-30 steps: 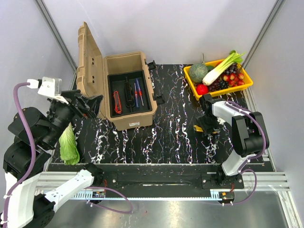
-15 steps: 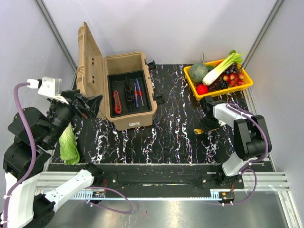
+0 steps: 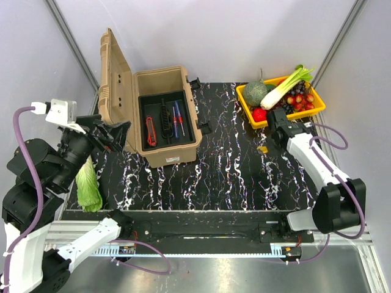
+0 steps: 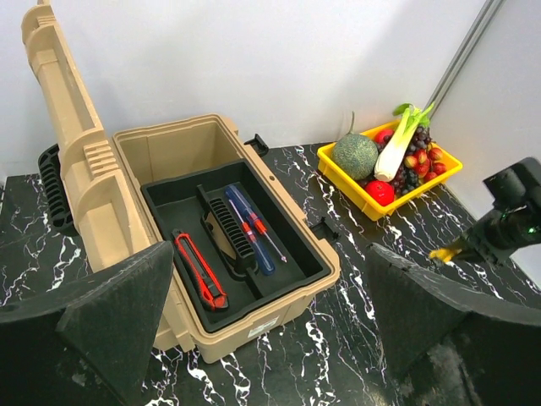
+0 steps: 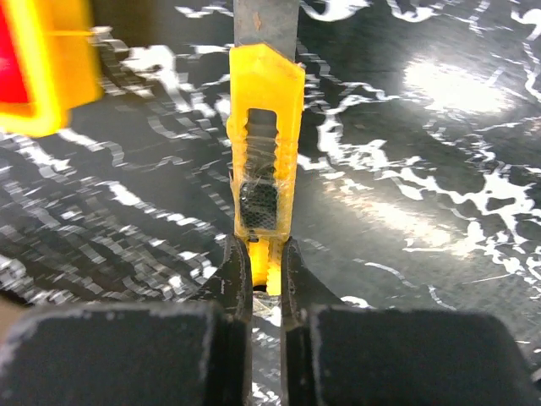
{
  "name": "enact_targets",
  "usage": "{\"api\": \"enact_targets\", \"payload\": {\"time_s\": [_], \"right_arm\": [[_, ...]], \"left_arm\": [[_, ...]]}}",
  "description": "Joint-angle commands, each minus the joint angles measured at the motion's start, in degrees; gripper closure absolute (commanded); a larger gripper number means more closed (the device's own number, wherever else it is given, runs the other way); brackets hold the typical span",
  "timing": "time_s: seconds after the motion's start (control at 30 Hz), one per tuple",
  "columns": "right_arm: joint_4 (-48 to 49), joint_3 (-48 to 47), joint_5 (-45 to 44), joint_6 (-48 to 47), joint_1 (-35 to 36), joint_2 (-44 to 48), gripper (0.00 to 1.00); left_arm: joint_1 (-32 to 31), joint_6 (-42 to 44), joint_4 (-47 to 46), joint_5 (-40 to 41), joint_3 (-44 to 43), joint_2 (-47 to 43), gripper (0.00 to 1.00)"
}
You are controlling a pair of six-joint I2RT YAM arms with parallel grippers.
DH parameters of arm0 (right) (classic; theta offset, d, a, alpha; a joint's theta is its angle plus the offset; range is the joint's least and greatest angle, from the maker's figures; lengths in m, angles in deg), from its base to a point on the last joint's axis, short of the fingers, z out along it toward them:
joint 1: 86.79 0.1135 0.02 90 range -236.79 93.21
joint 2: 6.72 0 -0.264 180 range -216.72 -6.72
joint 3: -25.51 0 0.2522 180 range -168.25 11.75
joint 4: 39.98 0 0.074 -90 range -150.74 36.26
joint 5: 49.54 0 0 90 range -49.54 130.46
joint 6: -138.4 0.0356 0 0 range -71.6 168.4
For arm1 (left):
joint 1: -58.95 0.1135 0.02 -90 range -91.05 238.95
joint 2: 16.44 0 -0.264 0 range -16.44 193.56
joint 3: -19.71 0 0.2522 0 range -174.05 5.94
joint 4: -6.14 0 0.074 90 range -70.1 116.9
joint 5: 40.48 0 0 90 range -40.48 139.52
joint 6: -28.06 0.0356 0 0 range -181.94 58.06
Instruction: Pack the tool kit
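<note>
My right gripper holds the yellow utility knife. It should next go up and toward the toolbox [image 3: 160,154], then lower the knife into the empty part of the black inner tray beside the red utility knife.
The tan toolbox [image 3: 160,154] [image 4: 254,328] stands open at the back left, its ribbed lid [image 3: 112,85] upright. Its black inner tray holds a red utility knife [image 3: 150,131] [image 4: 200,272] and two screwdrivers [image 3: 177,119] [image 4: 250,228]. My right gripper [image 3: 267,144] [image 5: 265,255] is shut on the end of a yellow utility knife [image 5: 265,144] [image 3: 264,148] [image 4: 445,251], just above the table near the yellow tray. My left gripper [image 3: 111,135] [image 4: 269,254] hangs open left of the toolbox, with nothing between its fingers.
A yellow tray [image 3: 244,101] [image 4: 347,182] of vegetables and fruit sits at the back right, close behind the right gripper. A lettuce leaf [image 3: 88,186] lies at the table's left edge under the left arm. Dark marbled tabletop lies between toolbox and tray.
The right gripper has shut on the yellow utility knife and carried it away from the near edge, toward the yellow tray. The left arm has barely moved.
</note>
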Motion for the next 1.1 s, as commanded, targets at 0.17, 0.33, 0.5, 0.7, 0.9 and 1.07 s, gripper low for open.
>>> {"api": "enact_targets", "payload": {"time_s": [0.17, 0.33, 0.5, 0.7, 0.9, 1.07], "right_arm": [[0.7, -17.6, -12.2, -9.0, 12.0, 4.2, 1.0], [14.3, -24.2, -5.9, -24.2, 18.3, 0.5, 1.0], [23.7, -34.1, 4.1, -41.1, 26.2, -8.1, 1.0], [23.8, -47.8, 10.8, -53.4, 35.8, -21.3, 1.0], [23.5, -58.8, 10.3, -57.4, 41.8, -33.0, 1.0], [16.9, -70.1, 8.1, -59.6, 43.6, -42.7, 1.0]], "left_arm": [[-0.2, 1.4, -1.9, 1.1, -3.1, 1.1, 0.01], [-0.2, 1.3, -1.8, 0.9, -3.5, 1.1, 0.01], [-0.2, 0.4, -1.9, -0.3, -3.2, 1.4, 0.01], [-0.1, -0.4, -1.9, -0.7, -2.9, 1.3, 0.01], [-0.2, -0.9, -1.7, -0.5, -3.1, 1.1, 0.01], [-0.2, -0.9, -1.3, -0.3, -3.1, 0.9, 0.01]]}}
